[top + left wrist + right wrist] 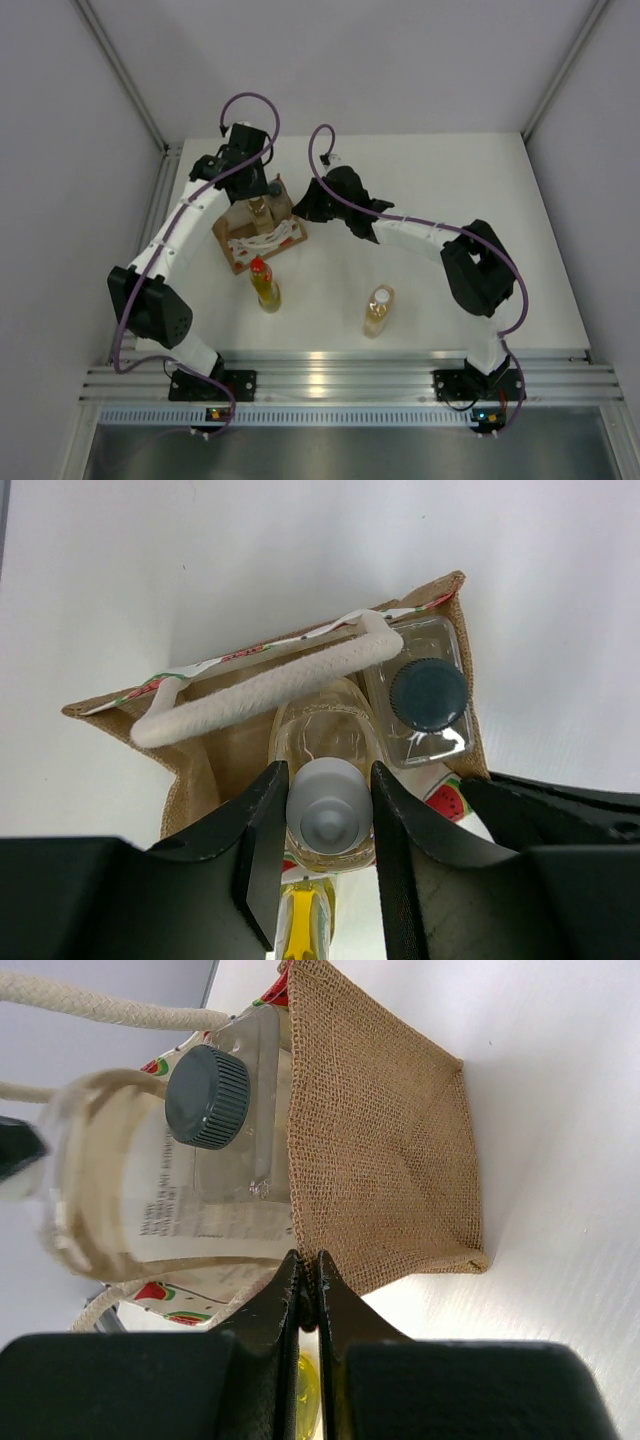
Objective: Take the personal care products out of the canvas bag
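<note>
The robot will raise its left gripper from the bag (262,238), move it back and down to the gap (333,317) between the yellow bottle and other amber bottle, and release there because the gap is empty.
The tan canvas bag (262,238) stands at the back left of the table, with white rope handles (265,680). My left gripper (328,815) is over the bag's mouth, shut on the white cap of an amber bottle (325,742) (260,208). A clear bottle with a dark grey cap (428,693) (207,1097) stands in the bag beside it. My right gripper (308,1275) (302,212) is shut on the bag's burlap rim (385,1150). The yellow bottle with a red cap (265,285) and the other amber bottle (378,310) stand on the table outside the bag.
The white table (450,190) is ringed by grey walls. A metal rail (340,375) runs along the near edge, by the arm bases. The right arm's elbow (480,265) reaches over the right side of the table.
</note>
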You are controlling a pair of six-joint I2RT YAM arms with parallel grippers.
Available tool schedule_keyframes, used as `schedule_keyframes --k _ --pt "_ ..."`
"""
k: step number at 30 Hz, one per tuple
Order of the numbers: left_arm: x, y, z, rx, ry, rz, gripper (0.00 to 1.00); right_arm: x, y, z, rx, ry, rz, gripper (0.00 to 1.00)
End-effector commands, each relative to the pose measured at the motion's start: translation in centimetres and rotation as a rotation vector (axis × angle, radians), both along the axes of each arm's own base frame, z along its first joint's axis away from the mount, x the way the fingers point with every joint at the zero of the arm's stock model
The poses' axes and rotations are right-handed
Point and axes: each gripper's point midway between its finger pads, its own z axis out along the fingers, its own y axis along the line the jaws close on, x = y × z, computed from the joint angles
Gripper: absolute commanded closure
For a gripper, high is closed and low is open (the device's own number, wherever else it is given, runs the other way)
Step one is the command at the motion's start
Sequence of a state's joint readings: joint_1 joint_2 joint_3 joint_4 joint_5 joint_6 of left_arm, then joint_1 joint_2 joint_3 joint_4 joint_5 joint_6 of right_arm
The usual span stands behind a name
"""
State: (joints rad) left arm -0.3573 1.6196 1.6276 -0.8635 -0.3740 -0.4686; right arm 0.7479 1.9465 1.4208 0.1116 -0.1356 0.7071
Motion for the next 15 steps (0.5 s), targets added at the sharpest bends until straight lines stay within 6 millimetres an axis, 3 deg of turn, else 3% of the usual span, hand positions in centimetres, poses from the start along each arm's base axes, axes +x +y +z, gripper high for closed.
schedule_keyframes --k 1,15 --pt "-0.5 0.3 10.0 -0.076 -0.253 -0.015 1.0 -0.6 0.3 1.1 0.022 -0.017 0.03 1.0" --pt "-7.5 1.1 20.8 -0.19 -0.46 -0.115 1.0 -0.4 0.5 1.0 0.026 -0.011 0.027 1.0"
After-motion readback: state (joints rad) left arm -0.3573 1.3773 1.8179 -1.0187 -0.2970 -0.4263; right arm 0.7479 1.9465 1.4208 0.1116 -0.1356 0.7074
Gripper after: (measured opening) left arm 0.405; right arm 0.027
